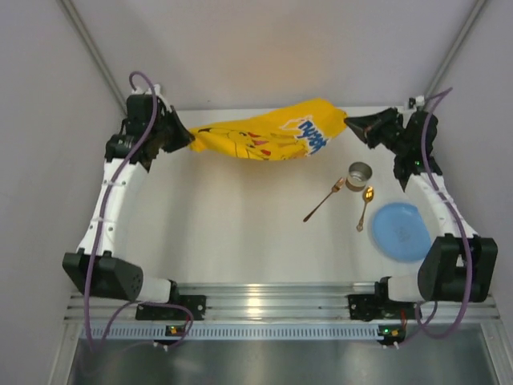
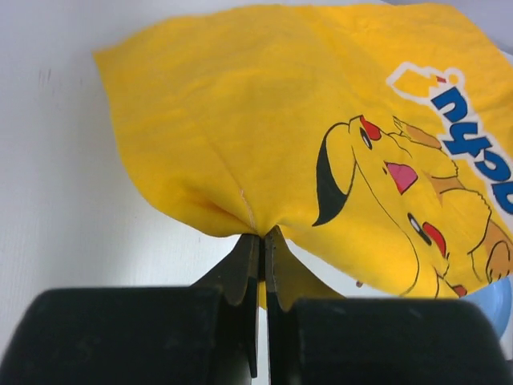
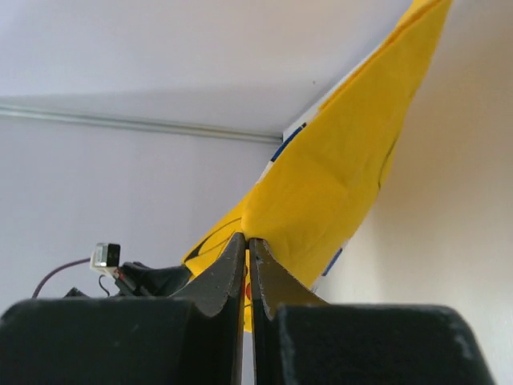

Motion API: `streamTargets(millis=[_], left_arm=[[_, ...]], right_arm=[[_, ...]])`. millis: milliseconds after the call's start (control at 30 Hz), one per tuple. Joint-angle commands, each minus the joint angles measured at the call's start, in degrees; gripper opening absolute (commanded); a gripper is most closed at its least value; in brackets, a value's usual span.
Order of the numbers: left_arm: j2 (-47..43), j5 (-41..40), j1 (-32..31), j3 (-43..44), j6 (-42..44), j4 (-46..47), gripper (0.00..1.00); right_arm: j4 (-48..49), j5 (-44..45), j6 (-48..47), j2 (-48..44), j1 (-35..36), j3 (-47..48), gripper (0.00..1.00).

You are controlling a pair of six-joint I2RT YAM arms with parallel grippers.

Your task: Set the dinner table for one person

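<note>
My left gripper should go down and pull back over the white table to release its mat corner, because the mat is still hanging stretched in the air.
A yellow Pikachu-print cloth mat hangs stretched between my two grippers above the far part of the white dinner table. My left gripper is shut on the mat's left corner; the pinch shows in the left wrist view, with the mat spread beyond. My right gripper is shut on the mat's right corner, as the right wrist view shows, with the mat rising above it.
On the right side of the table lie a fork, a gold spoon, a small metal cup and a blue plate. White walls enclose the table at the back and sides.
</note>
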Motion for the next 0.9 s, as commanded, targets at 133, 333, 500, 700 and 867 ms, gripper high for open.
streamTargets(millis=[133, 333, 500, 700, 867], left_arm=[[3.04, -1.29, 0.94, -22.64, 0.97, 4.57, 0.00], [8.59, 0.82, 2.00, -22.56, 1.67, -2.37, 0.00], [4.28, 0.74, 2.00, -22.39, 2.81, -4.91, 0.02], [2.00, -2.52, 2.00, -24.24, 2.99, -8.96, 0.99], [-1.61, -6.99, 2.61, -20.99, 1.94, -7.83, 0.99]], right_arm=[[3.46, 1.31, -6.34, 0.95, 4.21, -23.31, 0.00], [-5.84, 2.97, -11.28, -0.24, 4.48, -21.49, 0.00], [-13.06, 3.16, -14.79, -2.98, 4.48, -16.04, 0.00], [-22.63, 1.31, -18.22, -6.93, 5.88, -12.69, 0.00], [-34.21, 2.71, -21.74, -13.96, 6.50, -15.15, 0.53]])
